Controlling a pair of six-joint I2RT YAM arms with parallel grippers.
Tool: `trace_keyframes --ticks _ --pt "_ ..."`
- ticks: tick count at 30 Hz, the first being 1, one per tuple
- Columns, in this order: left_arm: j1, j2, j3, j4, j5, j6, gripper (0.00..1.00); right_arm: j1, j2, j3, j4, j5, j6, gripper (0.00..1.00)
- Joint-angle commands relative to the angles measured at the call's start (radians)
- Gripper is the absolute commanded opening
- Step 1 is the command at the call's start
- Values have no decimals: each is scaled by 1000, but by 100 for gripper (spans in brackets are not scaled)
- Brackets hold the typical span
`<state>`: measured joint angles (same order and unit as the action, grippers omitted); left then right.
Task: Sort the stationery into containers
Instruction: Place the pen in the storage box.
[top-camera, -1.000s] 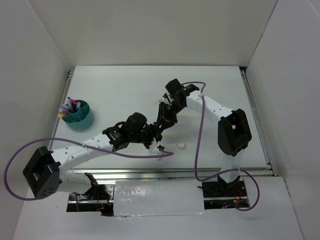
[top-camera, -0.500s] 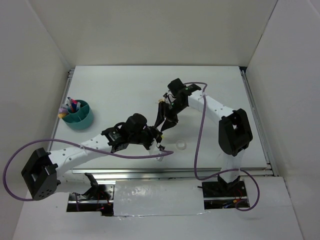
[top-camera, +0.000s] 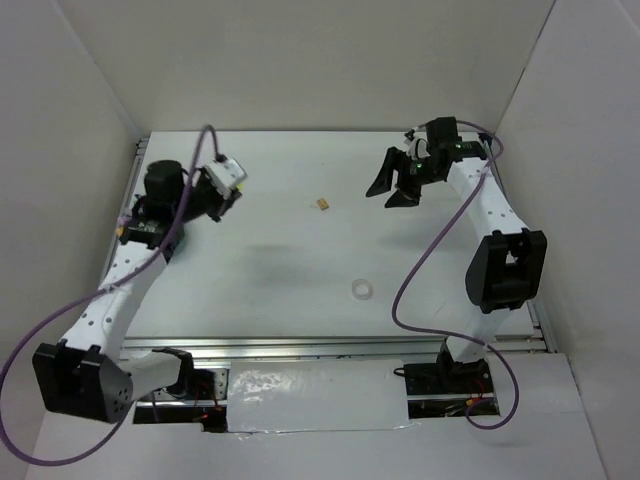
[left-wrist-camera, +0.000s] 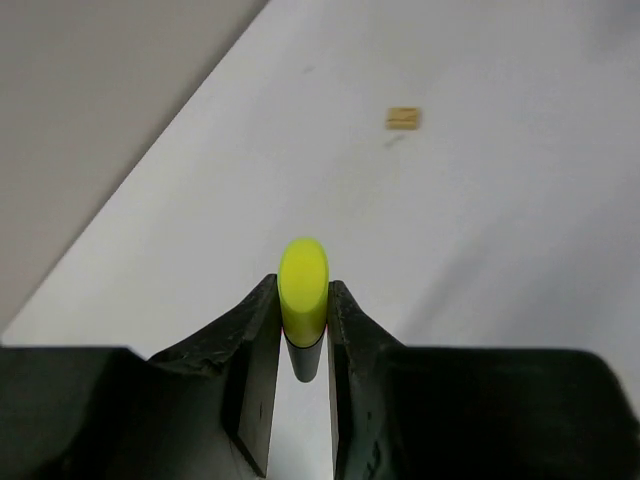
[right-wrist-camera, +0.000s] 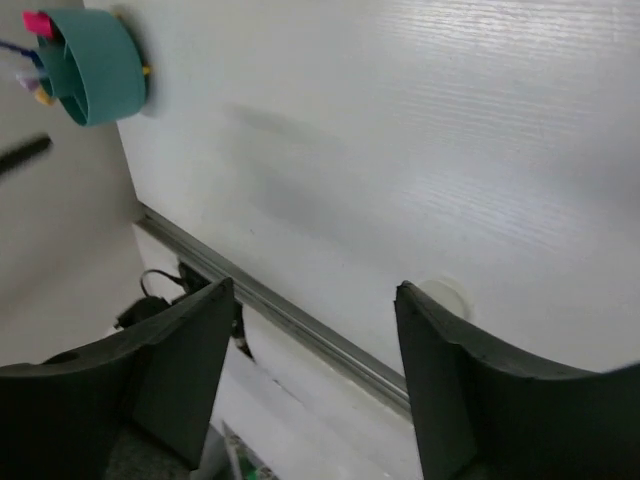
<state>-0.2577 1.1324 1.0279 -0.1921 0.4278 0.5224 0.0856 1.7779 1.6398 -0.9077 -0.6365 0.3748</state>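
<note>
The marker swings to the left in the top view with my left gripper next, over the teal cup's opening. It then comes down and is released, since pens already stand in the cup.
My left gripper (left-wrist-camera: 303, 310) is shut on a black-yellow marker (left-wrist-camera: 303, 280), yellow end toward the camera. In the top view it (top-camera: 228, 198) hangs above the table's left side. The teal cup (right-wrist-camera: 90, 65), with several pens and markers in it, shows in the right wrist view. In the top view my left arm covers it. A tan eraser (top-camera: 322, 204) lies mid-back, ahead of the left gripper (left-wrist-camera: 403, 118). A clear tape ring (top-camera: 361, 290) lies near the front, and shows beside my right finger (right-wrist-camera: 440, 295). My right gripper (top-camera: 395, 188) is open and empty (right-wrist-camera: 315, 370), raised at the back right.
White walls close in the table on the left, back and right. A metal rail (top-camera: 340, 345) runs along the front edge and also shows in the right wrist view (right-wrist-camera: 280, 310). Purple cables trail from both arms.
My left arm has swung from the table's middle to the far left, over the cup, holding the marker. My right arm has pulled back to the back right. The eraser is now uncovered.
</note>
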Motion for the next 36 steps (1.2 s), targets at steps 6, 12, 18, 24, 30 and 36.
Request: trace_keyframes --ticks 6,12,18,24,30,36 --pt "465 196 184 83 296 -272 0 25 -67 -1 -3 -71 -189 80" --pt "603 276 222 126 416 -302 0 26 -80 -18 7 -78 -212 80" --pt "678 285 259 117 480 -315 0 40 -181 -44 38 101 -327 81" --pt "745 317 305 149 511 -345 0 -4 -314 -121 144 281 -470 85" --pt "790 372 374 99 529 -251 0 -43 -420 -287 309 316 -599 90" --pt "747 438 457 -82 459 -65 0 -55 -534 -484 506 287 -571 93"
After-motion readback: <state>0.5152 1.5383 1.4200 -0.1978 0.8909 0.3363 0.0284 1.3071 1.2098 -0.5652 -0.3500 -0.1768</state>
